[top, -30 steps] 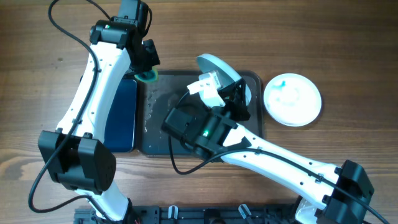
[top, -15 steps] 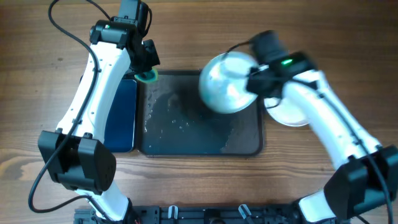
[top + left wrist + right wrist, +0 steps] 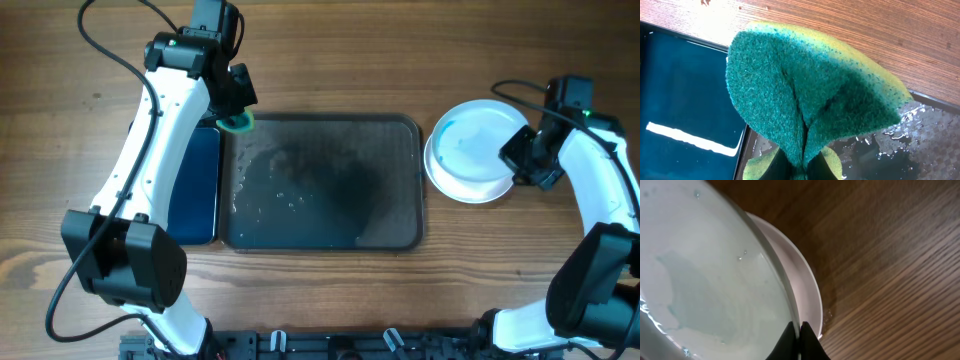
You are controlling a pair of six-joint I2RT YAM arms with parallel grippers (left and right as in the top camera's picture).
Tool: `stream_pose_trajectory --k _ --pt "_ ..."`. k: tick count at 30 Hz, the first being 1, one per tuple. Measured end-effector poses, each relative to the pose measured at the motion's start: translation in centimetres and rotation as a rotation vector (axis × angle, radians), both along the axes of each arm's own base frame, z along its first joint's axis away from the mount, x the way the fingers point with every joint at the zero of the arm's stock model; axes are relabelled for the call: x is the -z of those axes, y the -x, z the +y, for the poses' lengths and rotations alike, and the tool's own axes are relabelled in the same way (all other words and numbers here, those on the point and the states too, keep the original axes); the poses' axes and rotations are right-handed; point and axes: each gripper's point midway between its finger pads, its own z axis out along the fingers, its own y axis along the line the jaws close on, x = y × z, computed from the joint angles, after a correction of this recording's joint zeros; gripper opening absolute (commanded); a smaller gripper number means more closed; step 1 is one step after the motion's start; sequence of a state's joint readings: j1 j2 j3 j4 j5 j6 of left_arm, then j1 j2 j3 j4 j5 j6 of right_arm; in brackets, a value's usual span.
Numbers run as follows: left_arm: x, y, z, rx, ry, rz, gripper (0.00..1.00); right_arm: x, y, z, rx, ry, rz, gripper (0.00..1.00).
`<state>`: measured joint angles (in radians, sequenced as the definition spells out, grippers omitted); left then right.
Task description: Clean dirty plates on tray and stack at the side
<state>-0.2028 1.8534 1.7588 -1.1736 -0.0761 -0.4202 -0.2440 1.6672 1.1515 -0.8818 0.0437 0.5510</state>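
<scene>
The grey tray is empty, so my left gripper will next move across to the left in the overhead view, go down inside the smaller tray and let go of the sponge (image 3: 238, 123).
The dark grey tray (image 3: 330, 185) lies at the table's middle, wet and with no plate on it. My right gripper (image 3: 518, 160) is shut on the right rim of a pale blue plate (image 3: 470, 145) and holds it tilted over a white plate (image 3: 465, 196) right of the tray. In the right wrist view the fingers (image 3: 800, 330) pinch the pale blue plate's rim (image 3: 715, 280) just above the white plate (image 3: 802, 287). I cannot make out a third plate. My left gripper (image 3: 235, 108) is shut on a green-and-yellow sponge (image 3: 238, 123) over the tray's far left corner; the sponge (image 3: 810, 90) fills the left wrist view.
A smaller black tray with a blue inside (image 3: 195, 185) lies along the big tray's left side and also shows in the left wrist view (image 3: 685, 100). Water drops lie on the grey tray's left half (image 3: 265, 195). Bare wood surrounds both trays.
My right arm has swung the pale blue plate from above the tray's right half to the right, over the white plate beside the tray. The left arm has not moved.
</scene>
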Motion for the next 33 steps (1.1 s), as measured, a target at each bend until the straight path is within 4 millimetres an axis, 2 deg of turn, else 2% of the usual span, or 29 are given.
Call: stream_pose_trajectory --k 3,7,9,12,13,16,17,20,24,28,33 --pt "0.0 0.1 0.0 0.0 -0.001 0.002 0.04 0.7 0.8 0.2 -0.028 -0.001 0.028 0.29" --pt "0.2 0.6 0.1 0.019 -0.011 0.027 0.04 0.8 2.0 0.9 -0.107 -0.028 0.083 0.33" --pt "0.3 1.0 0.2 0.041 -0.021 0.045 0.04 0.4 2.3 1.3 -0.136 -0.049 0.099 0.4" --pt "0.5 1.8 0.5 0.073 -0.037 0.08 0.04 -1.9 0.6 2.6 -0.229 -0.093 0.022 0.63" --pt "0.6 2.2 0.8 0.076 -0.042 0.099 0.04 -3.4 -0.5 3.5 -0.275 -0.107 -0.041 0.73" --pt "0.8 2.3 2.5 0.047 -0.045 0.113 0.04 -7.5 -2.9 6.8 -0.406 -0.114 -0.205 0.82" --pt "1.2 2.3 3.3 0.028 -0.045 0.117 0.04 -8.2 -3.4 7.9 -0.443 -0.113 -0.237 0.87" --pt "3.7 2.4 6.3 -0.009 -0.053 0.139 0.04 -8.8 -3.8 11.2 -0.537 -0.122 -0.261 0.89" --pt "7.8 3.7 9.4 0.009 -0.081 0.191 0.04 -8.9 -3.8 14.6 -0.634 -0.127 -0.275 0.93" --pt "10.6 4.4 11.5 -0.003 -0.11 0.197 0.04 -9.0 -3.8 16.1 -0.666 -0.133 -0.284 0.94" --pt "13.0 5.4 13.3 -0.041 -0.123 0.201 0.04 -9.0 -3.8 16.3 -0.665 -0.134 -0.284 0.94"
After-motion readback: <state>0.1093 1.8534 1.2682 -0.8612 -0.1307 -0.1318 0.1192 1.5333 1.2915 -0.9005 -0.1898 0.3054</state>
